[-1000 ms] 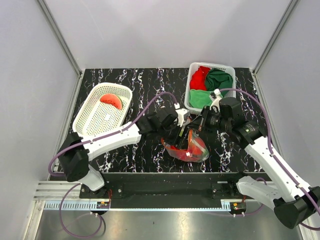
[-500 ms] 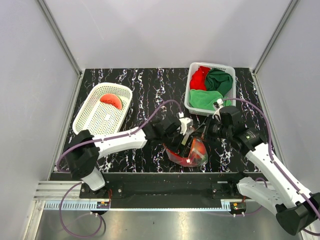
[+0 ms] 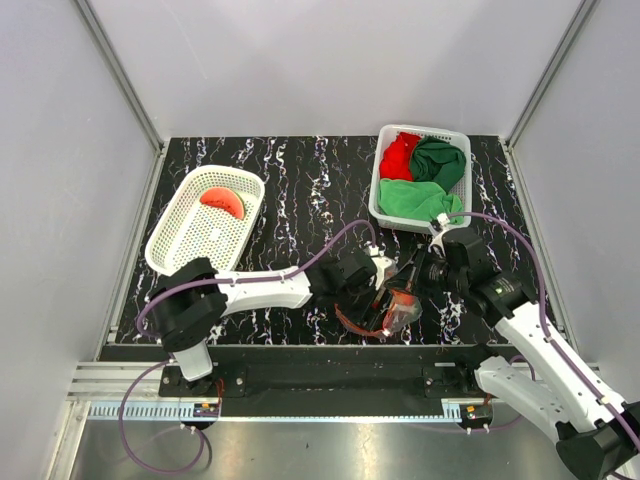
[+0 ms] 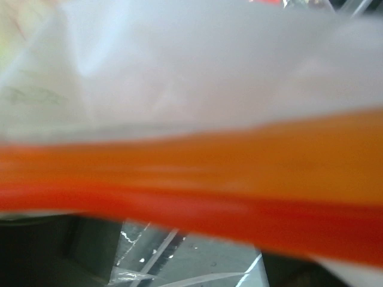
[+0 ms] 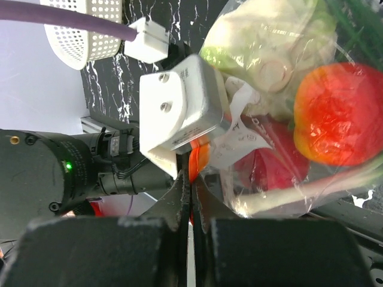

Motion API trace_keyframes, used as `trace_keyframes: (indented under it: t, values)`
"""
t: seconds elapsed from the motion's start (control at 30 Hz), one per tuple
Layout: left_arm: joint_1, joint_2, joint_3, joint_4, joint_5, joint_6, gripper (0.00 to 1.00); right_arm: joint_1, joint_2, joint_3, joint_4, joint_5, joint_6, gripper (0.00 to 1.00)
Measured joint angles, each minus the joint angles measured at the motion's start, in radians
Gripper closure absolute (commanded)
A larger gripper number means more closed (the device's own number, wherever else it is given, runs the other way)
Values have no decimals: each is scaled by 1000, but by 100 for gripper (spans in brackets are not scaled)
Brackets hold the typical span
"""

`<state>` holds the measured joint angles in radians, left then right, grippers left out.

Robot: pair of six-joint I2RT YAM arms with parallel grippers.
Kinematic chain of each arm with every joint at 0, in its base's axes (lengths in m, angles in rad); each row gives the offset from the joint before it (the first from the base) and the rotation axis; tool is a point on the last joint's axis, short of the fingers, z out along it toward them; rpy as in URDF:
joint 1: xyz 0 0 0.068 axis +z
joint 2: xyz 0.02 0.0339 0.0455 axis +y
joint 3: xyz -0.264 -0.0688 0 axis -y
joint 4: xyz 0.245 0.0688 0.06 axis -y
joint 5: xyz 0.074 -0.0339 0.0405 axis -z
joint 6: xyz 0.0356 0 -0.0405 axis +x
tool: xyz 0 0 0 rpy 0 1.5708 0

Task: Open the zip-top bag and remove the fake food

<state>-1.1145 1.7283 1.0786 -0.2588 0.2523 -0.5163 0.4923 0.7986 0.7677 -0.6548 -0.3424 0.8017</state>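
Observation:
My left gripper rises next, swings outward, left in the top view, over the bare basket bottom by the watermelon slice [image 3: 223,201], lowers and releases.
The zip-top bag [image 3: 397,312] lies crumpled near the table's front edge, between both grippers. My right gripper [image 3: 411,273] is shut on its orange-red zip strip; in the right wrist view [image 5: 192,186] the strip sits pinched between the closed fingers. Inside the bag [image 5: 281,167] I see a pale green cabbage [image 5: 269,42] and a red round fruit [image 5: 335,119]. My left gripper [image 3: 378,300] pushes at the bag's mouth. In its wrist view the blurred strip [image 4: 191,173] crosses close to the lens, with dark fingers apart below. A red watermelon slice [image 3: 223,201] lies in the left white basket [image 3: 170,245].
A white basket [image 3: 378,200] with red and green cloths stands at the back right, just behind my right arm. The table's front edge and rail run right below the bag. My left wrist's white camera housing [image 5: 179,107] sits close against the bag.
Both grippers and the bag have moved toward the front edge. The bag has bunched up smaller. My left gripper has pushed further right into the bag's mouth.

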Motion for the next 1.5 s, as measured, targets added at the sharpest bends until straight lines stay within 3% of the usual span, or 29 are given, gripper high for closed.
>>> trace_keyframes:
  t: [0.1,0.2,0.43,0.53,0.93,1.13,1.5]
  values:
    - [-3,2,2,4,-21,-13,57,0,-11,0,2,-2,0,100]
    - [-4,-2,8,-6,-42,-16,71,0,-26,0,2,-7,-3,100]
    - [-4,-65,64,-161,-108,4,95,3,-64,8,21,-24,-40,100]
    - [-4,-79,111,-239,-126,18,99,4,-83,12,42,-33,-60,100]
    - [23,-89,303,-521,-137,-25,100,6,-146,11,138,-63,-111,100]
    - [71,-89,410,-481,-176,-34,100,4,-150,-24,21,-63,-141,100]
    - [69,-165,412,-460,-143,-30,100,4,-115,-18,-32,9,-161,100]
